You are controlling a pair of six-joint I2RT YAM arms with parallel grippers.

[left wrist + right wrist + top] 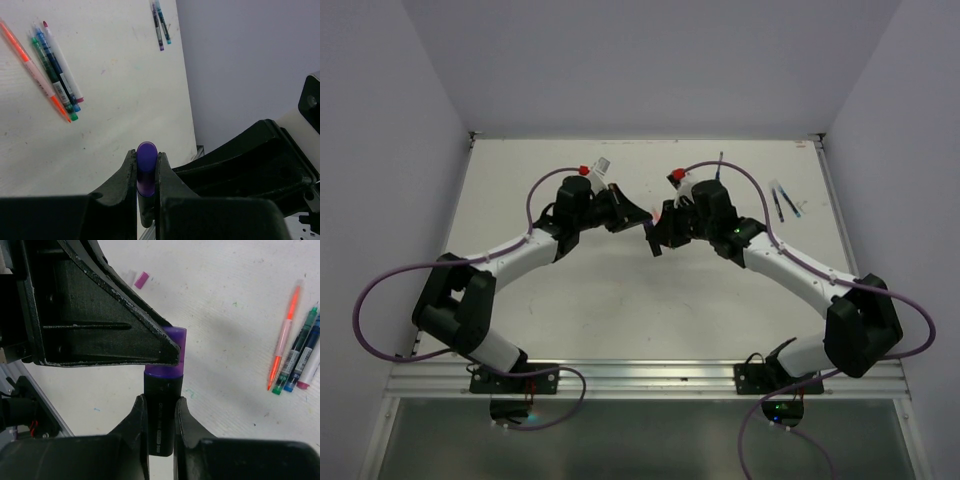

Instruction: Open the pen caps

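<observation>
The purple cap should be pulled off next by the left gripper and lowered onto the tabletop (156,286) beside the loose purple piece, because the table is bare there.
A stubby marker is held between both grippers above the table. My left gripper (146,156) is shut on its purple cap (146,167). My right gripper (160,404) is shut on its black body (160,425). In the right wrist view the purple cap (173,354) still sits on the body, under the left gripper's finger (105,325). In the top view the left gripper (638,214) and the right gripper (658,238) meet at mid-table. An orange pen (35,70), green, blue and pink-tipped pens (57,75) lie together on the table.
Two more thin pens (161,22) lie apart; they also show at the table's right side in the top view (787,203). A small loose purple piece (142,280) lies on the table. Walls enclose the table on the left, back and right.
</observation>
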